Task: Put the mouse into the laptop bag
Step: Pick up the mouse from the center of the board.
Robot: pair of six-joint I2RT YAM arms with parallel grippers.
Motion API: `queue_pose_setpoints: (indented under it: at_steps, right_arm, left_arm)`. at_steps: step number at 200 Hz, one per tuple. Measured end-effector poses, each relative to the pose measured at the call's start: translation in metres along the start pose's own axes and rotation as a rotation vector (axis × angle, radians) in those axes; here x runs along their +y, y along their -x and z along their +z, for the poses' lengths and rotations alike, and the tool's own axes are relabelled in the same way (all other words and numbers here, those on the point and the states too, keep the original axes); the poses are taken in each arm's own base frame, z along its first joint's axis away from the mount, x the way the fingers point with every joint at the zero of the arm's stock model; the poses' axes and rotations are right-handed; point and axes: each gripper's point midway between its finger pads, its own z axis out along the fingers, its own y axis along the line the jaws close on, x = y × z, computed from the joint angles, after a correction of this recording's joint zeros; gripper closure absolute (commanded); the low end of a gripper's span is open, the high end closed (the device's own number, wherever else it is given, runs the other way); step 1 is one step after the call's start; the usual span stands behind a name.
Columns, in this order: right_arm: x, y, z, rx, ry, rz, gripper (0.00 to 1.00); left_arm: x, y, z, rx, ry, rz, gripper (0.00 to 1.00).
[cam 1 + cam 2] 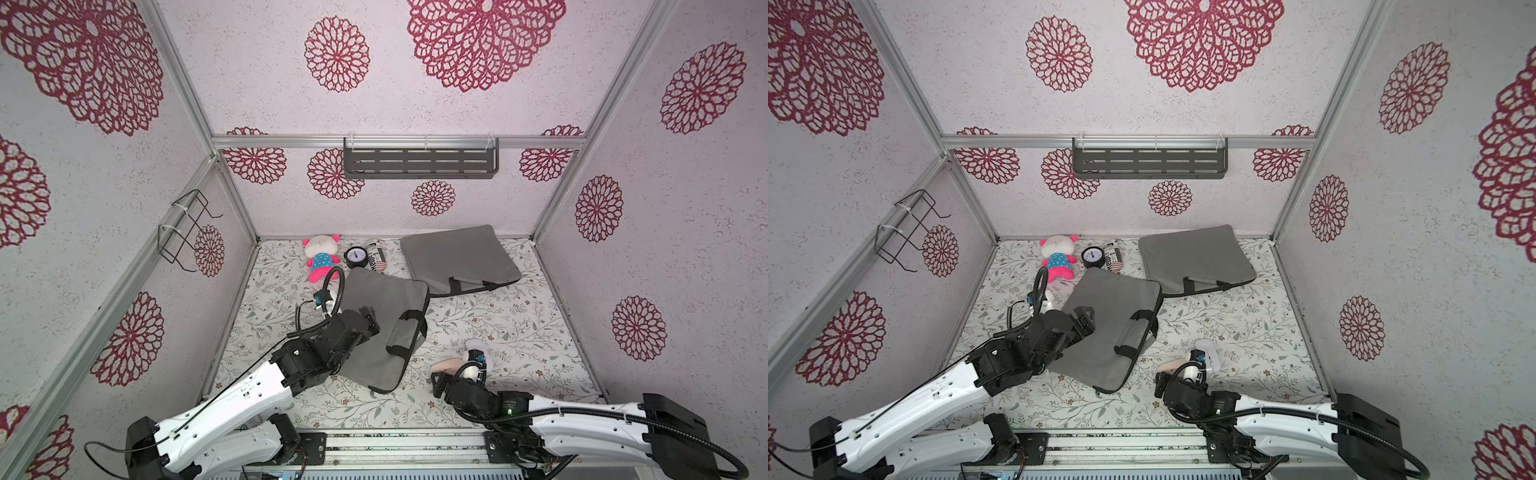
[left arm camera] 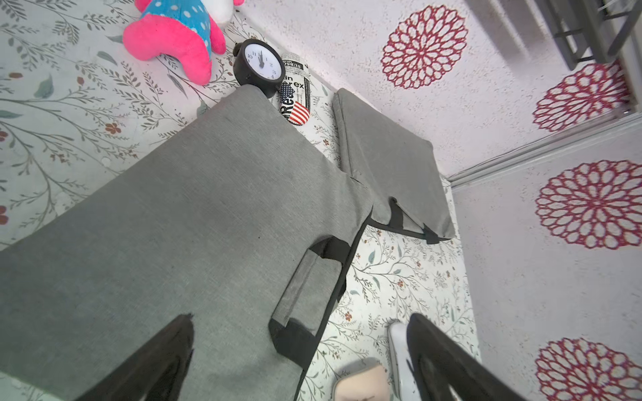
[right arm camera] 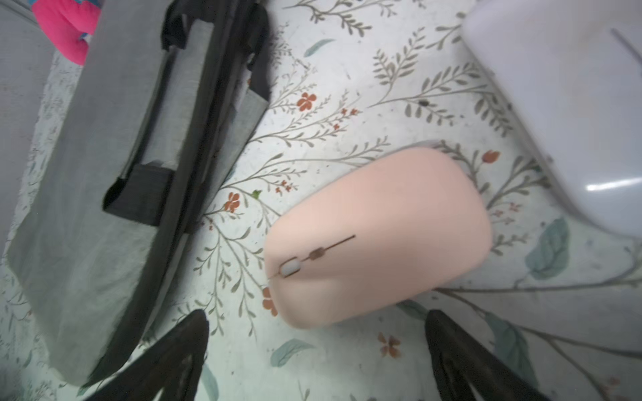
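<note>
My right gripper is open, and the pink mouse's wheel end (image 1: 438, 367) (image 3: 297, 270) is just outward, nearest its fingers. Next it needs to move gently outward until its open fingers are on both sides of that end.
A pink mouse (image 3: 378, 236) lies on the floral table, also seen in both top views (image 1: 444, 365) (image 1: 1170, 365). Beside it rests a white mouse (image 3: 573, 104) (image 1: 478, 345). My right gripper (image 3: 318, 314) (image 1: 438, 380) is open, and the pink mouse's near end just reaches its fingertips, unheld. A grey laptop bag (image 1: 382, 303) (image 2: 173, 208) lies flat in the middle, handle side toward the mice. My left gripper (image 2: 298, 317) (image 1: 368, 318) hovers open over this bag, holding nothing. A second grey laptop bag (image 1: 457, 253) (image 2: 389, 156) lies at the back right.
A pink-and-blue plush toy (image 1: 322, 257), a small black clock (image 1: 356, 257) and a newsprint-patterned pouch (image 1: 377, 257) sit along the back wall. A grey shelf (image 1: 419, 162) hangs on the back wall and a wire rack (image 1: 187, 228) on the left wall.
</note>
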Motion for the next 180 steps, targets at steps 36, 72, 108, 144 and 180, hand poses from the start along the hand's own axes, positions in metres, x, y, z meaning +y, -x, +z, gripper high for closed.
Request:
queue_pose_setpoints:
  at_steps: [36,72,108,144,180]
  right_arm:
    - [-0.005,0.02,0.014,-0.031,-0.08,0.034,0.01]
    - [0.001,0.03,0.031,-0.031,-0.173,-0.042,0.01]
    - [0.023,0.031,0.056,-0.006,-0.242,-0.154,0.02]
    - [0.023,0.034,0.064,-0.029,-0.281,-0.202,0.1]
    - [0.015,0.037,0.067,-0.051,-0.323,-0.244,0.29]
  left_arm:
    - [0.018,-0.005,0.027,0.076,0.079,-0.011,0.02]
    - [0.027,-0.004,0.03,0.141,0.103,-0.078,0.02]
    - [0.016,0.013,0.031,0.16,0.117,-0.091,0.02]
    - [0.01,0.014,0.058,0.187,0.168,-0.039,0.02]
    - [0.014,-0.001,0.088,0.217,0.204,0.064,0.02]
